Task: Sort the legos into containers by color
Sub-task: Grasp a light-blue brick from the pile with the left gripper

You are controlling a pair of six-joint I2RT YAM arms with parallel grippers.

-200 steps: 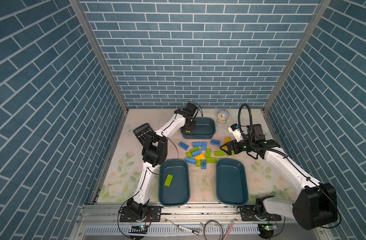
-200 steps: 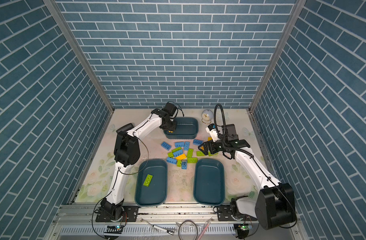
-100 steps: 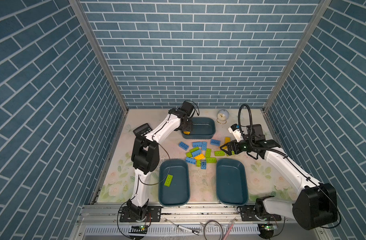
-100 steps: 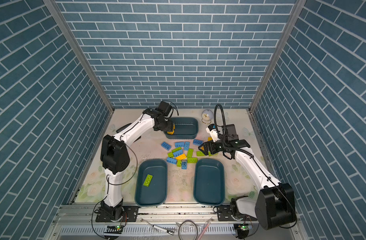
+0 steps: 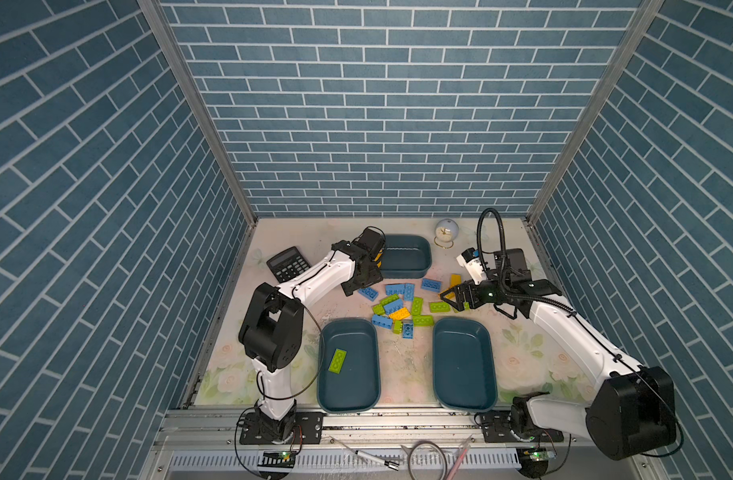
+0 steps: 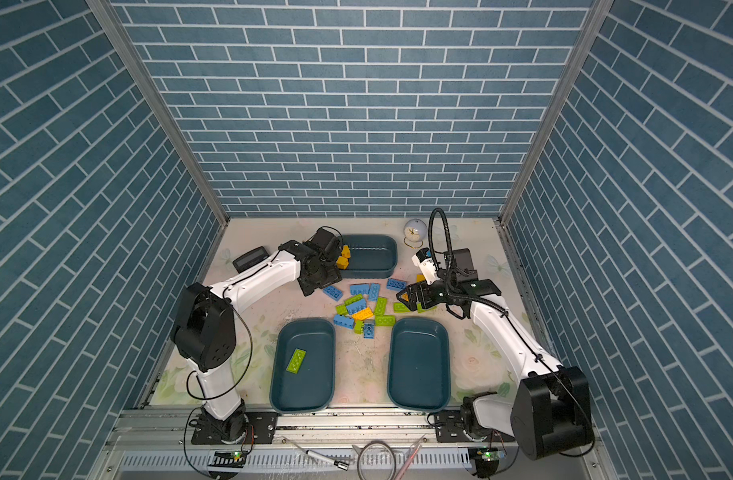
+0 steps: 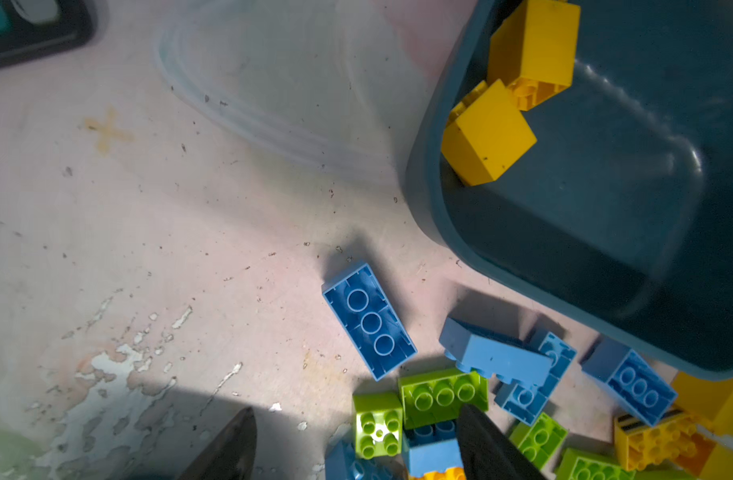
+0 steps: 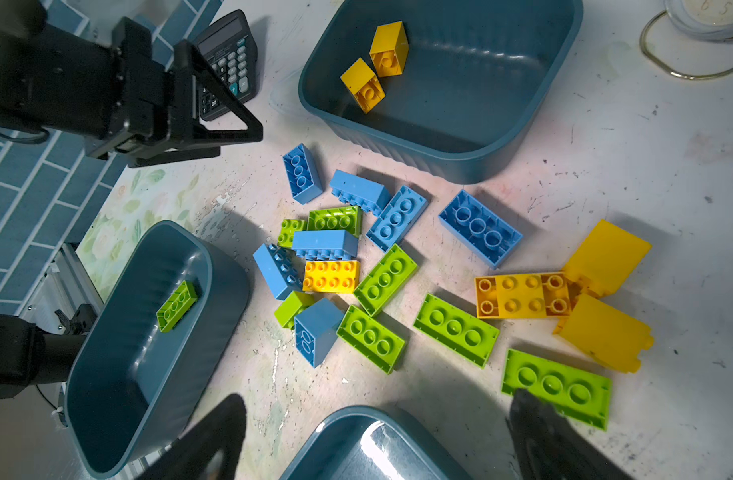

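The left gripper turns in line with the lone blue brick (image 5: 369,293) (image 7: 369,321) next and lowers to close on its long sides. The brick lies at an angle below the gripper.
The loose legos (image 5: 402,305), blue, green and yellow, lie mixed in the middle between the three teal containers. The back container (image 5: 423,272) holds two yellow bricks (image 7: 487,133). One green brick (image 5: 337,360) lies in the front left container (image 5: 371,332), and the front right container (image 5: 464,365) shows no bricks. My left gripper (image 7: 356,415) is open and empty over the pile's left edge, beside the back container and near a blue brick (image 7: 369,320). At the pile's right side my right gripper (image 8: 379,399) is wide open and empty, one finger by a green brick (image 8: 558,386).
A black calculator (image 5: 287,264) lies at the back left, behind my left arm. A small round clock on a wire stand (image 5: 445,232) is at the back right. Brick-pattern walls close in three sides, and a metal rail with loose cables runs along the front.
My left gripper has opened and let a yellow brick go into the back container. It has then drawn back to the pile's left edge. The right arm has not moved.
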